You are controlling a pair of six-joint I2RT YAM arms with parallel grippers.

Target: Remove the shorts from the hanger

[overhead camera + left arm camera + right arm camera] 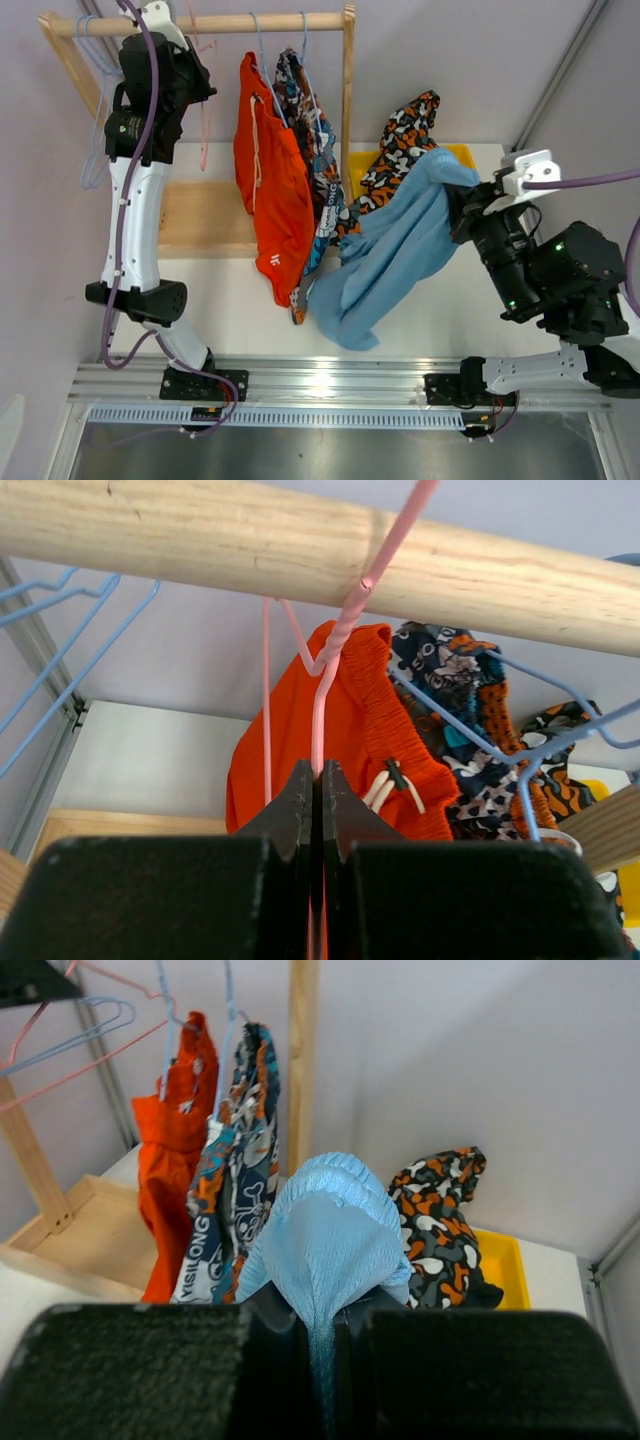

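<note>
The right gripper carries the light blue waistband outward next, then brings it down, to get it onto the yellow bin [455, 153], where the camouflage shorts lie.
My left gripper [320, 775] is shut on a bare pink hanger [325, 695] that hooks over the wooden rail [250, 540]; in the top view it sits at the rail's left end [190, 85]. The plain orange shorts [272, 190] and the blue-orange-white print shorts [318, 160] hang on blue hangers. My right gripper [322, 1310] is shut on the light blue shorts [335, 1235], held off the rail and draping down [395, 250]. The camouflage shorts [405, 140] lie over the yellow bin [455, 153]. The navy pair is out of view.
The rack's wooden upright [348, 90] stands between the hanging shorts and the yellow bin. Its wooden base [205, 215] lies on the white table. Empty blue hangers [70, 630] hang at the rail's left end. An aluminium rail [330, 378] runs along the near edge.
</note>
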